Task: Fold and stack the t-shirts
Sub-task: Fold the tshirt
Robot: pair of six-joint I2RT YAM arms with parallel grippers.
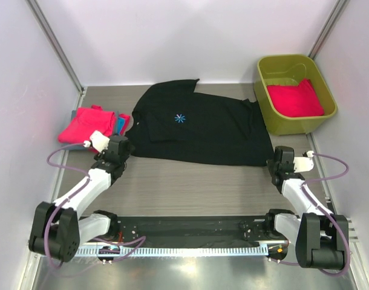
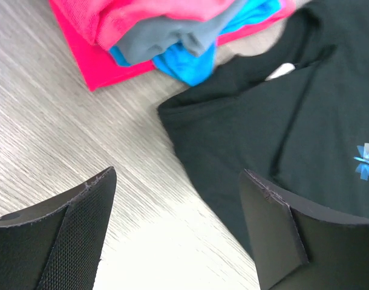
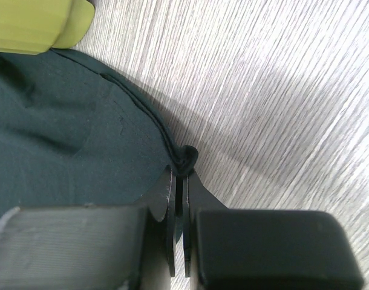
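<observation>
My right gripper is pinching the corner of the shirt's hem, so I should lower my left gripper toward the right in the top view and close it on the edge of the shirt's near sleeve.
A black t-shirt (image 1: 199, 124) with a pale-blue starburst mark lies spread flat in the middle of the table. My right gripper (image 3: 181, 175) is shut on the shirt's near right hem corner (image 3: 186, 158), pinching a small bunch of black cloth (image 3: 63, 139). My left gripper (image 2: 175, 226) is open and empty, just above the table at the shirt's near left sleeve edge (image 2: 233, 151). A folded stack of hot-pink and blue t-shirts (image 1: 91, 122) lies at the left; it also shows in the left wrist view (image 2: 166, 30). Another hot-pink t-shirt (image 1: 295, 99) lies in the tub.
An olive-green plastic tub (image 1: 275, 118) stands at the back right, its corner touching the black shirt's right side (image 3: 33, 24). White walls enclose the table on three sides. A black rail (image 1: 184, 229) runs along the near edge between the arm bases.
</observation>
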